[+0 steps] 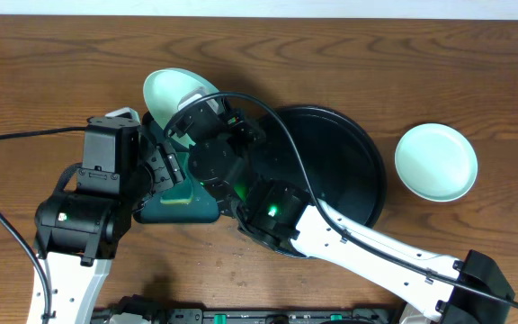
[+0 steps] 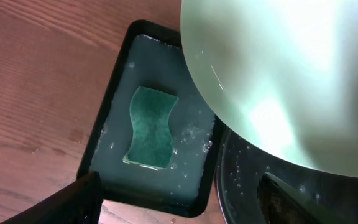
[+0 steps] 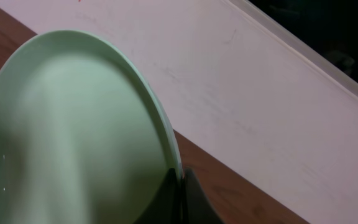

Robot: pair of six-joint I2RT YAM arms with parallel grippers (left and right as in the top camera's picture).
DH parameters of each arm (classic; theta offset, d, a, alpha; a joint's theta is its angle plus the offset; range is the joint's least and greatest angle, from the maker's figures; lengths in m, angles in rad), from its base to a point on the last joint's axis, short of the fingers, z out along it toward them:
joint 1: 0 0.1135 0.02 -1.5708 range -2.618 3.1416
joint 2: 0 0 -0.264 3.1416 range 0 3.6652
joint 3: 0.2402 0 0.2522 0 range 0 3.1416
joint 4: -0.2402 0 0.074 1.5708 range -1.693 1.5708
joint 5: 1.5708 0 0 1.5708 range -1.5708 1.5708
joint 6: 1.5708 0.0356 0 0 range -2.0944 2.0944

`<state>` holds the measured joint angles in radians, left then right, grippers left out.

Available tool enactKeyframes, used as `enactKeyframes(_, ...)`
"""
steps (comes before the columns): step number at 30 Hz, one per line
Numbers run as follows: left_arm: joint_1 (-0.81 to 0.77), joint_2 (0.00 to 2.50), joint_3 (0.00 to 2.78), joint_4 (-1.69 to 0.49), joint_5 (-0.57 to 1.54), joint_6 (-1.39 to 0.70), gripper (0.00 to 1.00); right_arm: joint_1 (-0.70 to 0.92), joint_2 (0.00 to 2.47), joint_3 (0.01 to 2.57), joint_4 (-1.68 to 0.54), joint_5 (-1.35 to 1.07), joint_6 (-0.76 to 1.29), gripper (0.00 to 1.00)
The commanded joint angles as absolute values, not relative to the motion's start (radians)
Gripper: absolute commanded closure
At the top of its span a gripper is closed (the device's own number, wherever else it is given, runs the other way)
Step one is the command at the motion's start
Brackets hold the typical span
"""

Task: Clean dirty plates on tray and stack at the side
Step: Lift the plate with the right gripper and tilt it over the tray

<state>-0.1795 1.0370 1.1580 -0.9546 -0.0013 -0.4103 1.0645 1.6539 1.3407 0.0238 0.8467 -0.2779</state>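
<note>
The right gripper swings past the black tray (image 1: 353, 148) next, then down over the plate already set aside, and releases there.
My right gripper (image 1: 190, 103) is shut on the rim of a pale-mint plate (image 1: 171, 88), holding it tilted on edge above the table. In the right wrist view the plate (image 3: 73, 137) fills the left side, its rim pinched between the fingers of the gripper (image 3: 180, 193). From the left wrist the same plate (image 2: 291, 81) hangs wet and glossy at upper right. The left gripper (image 2: 179, 208) stands open over the green tray (image 2: 247, 186), holding nothing. The round black tray (image 1: 353, 148) shows no plate on its visible part. Another plate (image 1: 435, 162) rests on the table to the right.
A dark green rectangular tray (image 2: 114, 93) of soapy water holds a green sponge (image 2: 151, 127), left of the black tray. The right arm (image 1: 367, 247) crosses over the black tray's front. A black cable (image 1: 277, 135) arcs above the tray. A pale wall (image 3: 260, 81) lies beyond the table's far edge.
</note>
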Motion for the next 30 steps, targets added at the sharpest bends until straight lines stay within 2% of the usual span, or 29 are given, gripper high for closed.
enactKeyframes(1,-0.175,1.039,1.177,-0.957,0.001,-0.401,0.2,1.075,1.628,1.352,0.032,0.876,-0.286,0.99)
enactKeyframes(21,-0.175,1.039,1.177,-0.957,0.001,-0.4,0.2,1.058,1.632,1.352,0.031,0.886,-0.285,0.99)
enactKeyframes(25,-0.175,1.039,1.177,-0.957,0.001,-0.401,0.2,1.032,1.637,1.352,-0.028,0.771,-0.223,0.99)
enactKeyframes(27,-0.175,1.039,1.177,-0.957,0.001,-0.401,0.2,1.027,1.637,1.352,-0.054,0.799,-0.226,0.99)
enactKeyframes(30,-0.175,1.039,1.177,-0.957,0.001,-0.4,0.2,0.999,1.639,1.352,-0.097,0.825,-0.049,0.99)
